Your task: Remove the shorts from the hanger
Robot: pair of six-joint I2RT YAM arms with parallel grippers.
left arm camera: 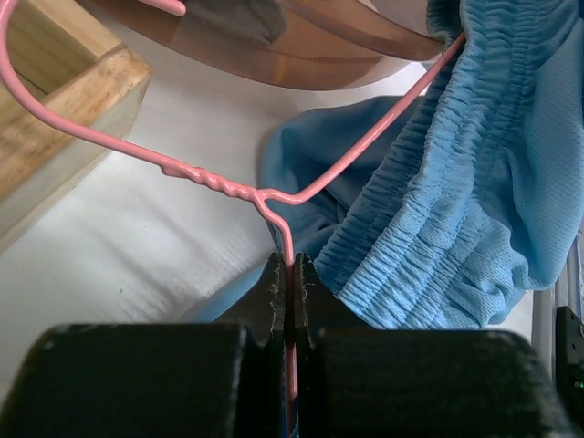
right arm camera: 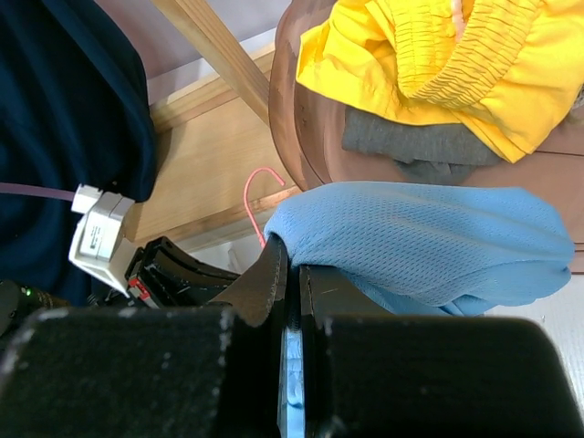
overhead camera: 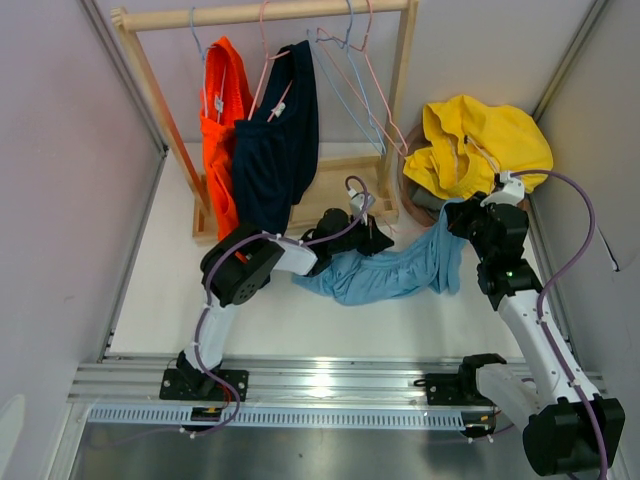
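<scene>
I need to carry the light blue shorts [overhead camera: 385,268] outward with my right gripper next, over the yellow garment in the brown bowl [overhead camera: 478,145], and let go of them there, since that bowl already holds garments.
Light blue shorts [overhead camera: 385,268] are stretched above the table between my two grippers. My left gripper [left arm camera: 289,266] is shut on the wire of a pink hanger [left arm camera: 219,187]; the hanger's arm runs under the shorts' waistband [left arm camera: 438,228]. In the top view the left gripper [overhead camera: 362,228] is at the middle of the shorts' upper edge. My right gripper [right arm camera: 294,260] is shut on the blue fabric [right arm camera: 411,237] and holds the right end raised, by the top view [overhead camera: 460,222]. The hanger hook [right arm camera: 260,187] shows beyond the fabric in the right wrist view.
A wooden rack [overhead camera: 260,14] at the back holds orange shorts [overhead camera: 222,120], navy shorts [overhead camera: 280,140] and empty hangers [overhead camera: 350,80]. A brown bowl [right arm camera: 306,119] at the back right holds yellow [overhead camera: 480,140] and grey garments. The rack's base [left arm camera: 55,119] is close to my left gripper.
</scene>
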